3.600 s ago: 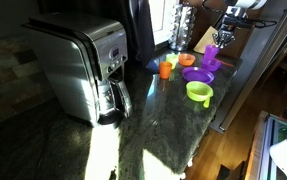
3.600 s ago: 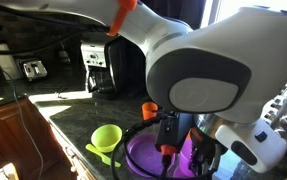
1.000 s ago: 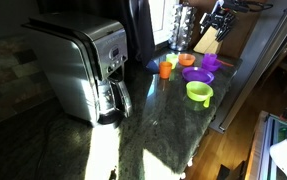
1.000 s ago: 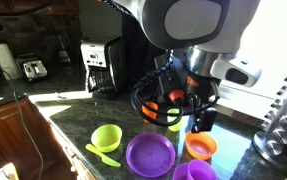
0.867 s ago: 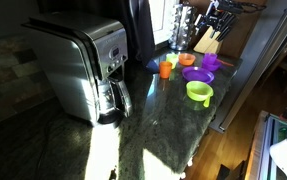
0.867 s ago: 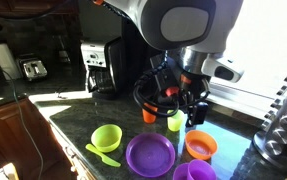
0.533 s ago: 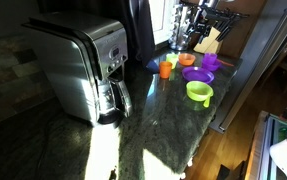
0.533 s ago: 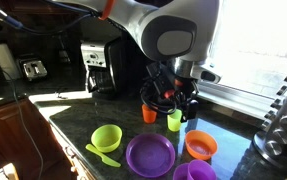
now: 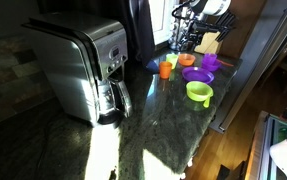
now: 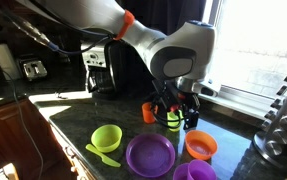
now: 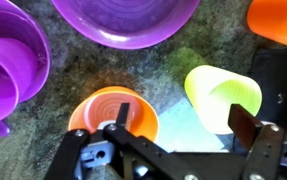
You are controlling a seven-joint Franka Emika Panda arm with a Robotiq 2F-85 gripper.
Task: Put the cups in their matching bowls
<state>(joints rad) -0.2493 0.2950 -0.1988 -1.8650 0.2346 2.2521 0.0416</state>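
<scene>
I need to move my gripper to the right in the wrist view and down over the yellow-green cup's rim facing the orange bowl, because the yellow-green cup (image 10: 173,122) is beside one finger.
My gripper (image 10: 175,110) hangs open just above the yellow-green cup (image 10: 173,122) with nothing between its fingers. In the wrist view the gripper (image 11: 183,125) has this cup (image 11: 223,95) by its right finger and the orange bowl (image 11: 103,110) by its left finger. The orange cup (image 10: 149,112) stands beside the yellow-green one. A purple cup (image 11: 5,62) sits in the purple bowl (image 10: 193,172). The lime green bowl (image 10: 106,137) and the orange bowl (image 10: 201,146) are empty. In an exterior view the cups and bowls cluster at the counter's far end under the gripper (image 9: 181,35).
A flat purple plate (image 10: 150,155) lies between the bowls, with a green spoon (image 10: 101,155) beside the lime bowl. A steel coffee maker (image 9: 83,70) stands on the counter. A knife block (image 9: 209,40) and a spice rack (image 10: 283,120) are behind. The counter edge (image 9: 228,100) runs close to the bowls.
The open gripper has swung from above the purple bowl over to the yellow-green cup. The purple cup has gone from the gripper into the purple bowl; the other cups and bowls have not moved.
</scene>
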